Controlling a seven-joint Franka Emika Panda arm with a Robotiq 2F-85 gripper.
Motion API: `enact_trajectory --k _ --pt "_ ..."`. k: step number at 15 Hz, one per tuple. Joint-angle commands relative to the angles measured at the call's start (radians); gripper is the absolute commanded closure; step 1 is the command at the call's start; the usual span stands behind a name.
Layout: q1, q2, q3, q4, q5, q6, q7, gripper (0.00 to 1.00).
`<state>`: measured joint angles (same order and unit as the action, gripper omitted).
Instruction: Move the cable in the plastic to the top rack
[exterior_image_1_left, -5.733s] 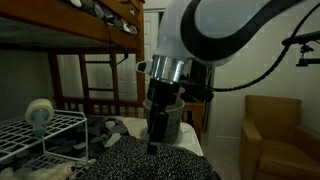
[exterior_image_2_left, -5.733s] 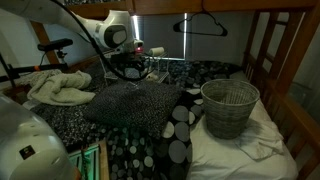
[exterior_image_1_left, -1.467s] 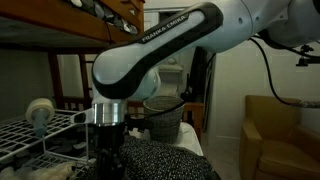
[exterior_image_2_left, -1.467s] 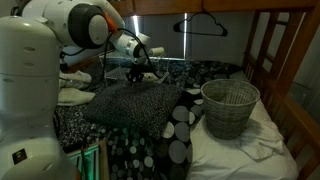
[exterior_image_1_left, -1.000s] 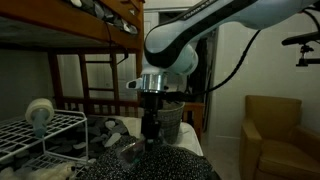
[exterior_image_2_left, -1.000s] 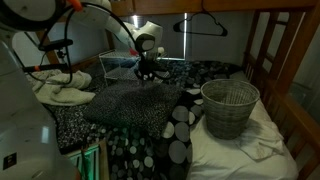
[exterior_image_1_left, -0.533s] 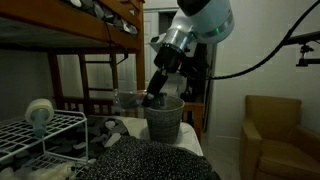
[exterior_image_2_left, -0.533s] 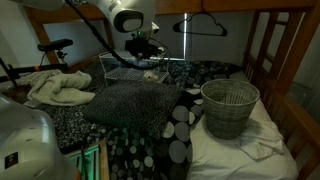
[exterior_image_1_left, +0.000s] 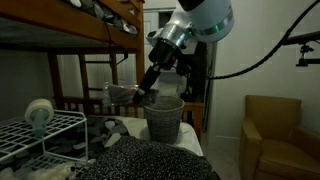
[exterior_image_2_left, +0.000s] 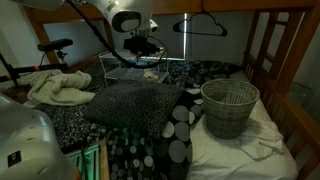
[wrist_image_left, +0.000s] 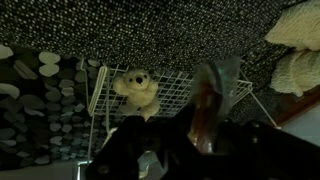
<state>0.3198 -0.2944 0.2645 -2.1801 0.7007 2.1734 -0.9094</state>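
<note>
The bag still hangs high beside the rack. My gripper will next move across to the rack's white wire top grid (exterior_image_1_left: 28, 133) and go down to let go of the bag.
My gripper (exterior_image_1_left: 147, 95) hangs shut on a clear plastic bag (exterior_image_1_left: 120, 93) that holds the cable; the bag sticks out sideways from the jaws. In the wrist view the bag (wrist_image_left: 212, 92) shows an orange-brown cable inside and reaches up from my gripper (wrist_image_left: 200, 135) over the white wire grid of the top rack (wrist_image_left: 175, 98). The rack (exterior_image_1_left: 55, 122) stands low at the left, below and to the side of the bag. From the opposite side my gripper (exterior_image_2_left: 143, 50) is just above the rack (exterior_image_2_left: 122, 66).
A pale roundish object (wrist_image_left: 135, 88) lies on the rack's grid (exterior_image_1_left: 40, 112). A woven basket (exterior_image_2_left: 230, 106) stands on the bed, a dotted dark pillow (exterior_image_2_left: 130, 103) lies in front of the rack, and wooden bunk-bed beams (exterior_image_1_left: 70, 38) run overhead.
A second ago the gripper hung low over the dotted pillow with the bag. It has since risen and swung toward the rack, still shut on the bag, and is still moving.
</note>
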Motion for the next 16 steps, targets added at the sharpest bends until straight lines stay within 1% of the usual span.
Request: enact_trajectory --k 1,3,6,7,9,10,11,12,13,16 --pt "0.070 0.220 0.045 0.148 0.007 0.087 -0.066 0.97" --pt "0.093 0.331 0.090 0.246 -0.050 0.116 -0.089 0.97" --pt "0.132 0.496 0.160 0.431 -0.188 0.164 -0.092 0.97" --pt "0.142 0.554 0.190 0.500 -0.165 0.161 -0.123 0.97" --pt "0.164 0.659 0.238 0.628 -0.203 0.128 -0.123 0.97" --pt "0.172 0.700 0.249 0.676 -0.230 0.115 -0.115 0.97" --pt "0.171 0.734 0.267 0.700 -0.223 0.114 -0.128 0.97" --pt "0.151 0.650 0.266 0.605 -0.211 0.154 -0.095 0.97" --pt "0.155 0.678 0.275 0.631 -0.213 0.155 -0.095 0.87" --pt "0.149 0.683 0.276 0.634 -0.212 0.156 -0.096 0.87"
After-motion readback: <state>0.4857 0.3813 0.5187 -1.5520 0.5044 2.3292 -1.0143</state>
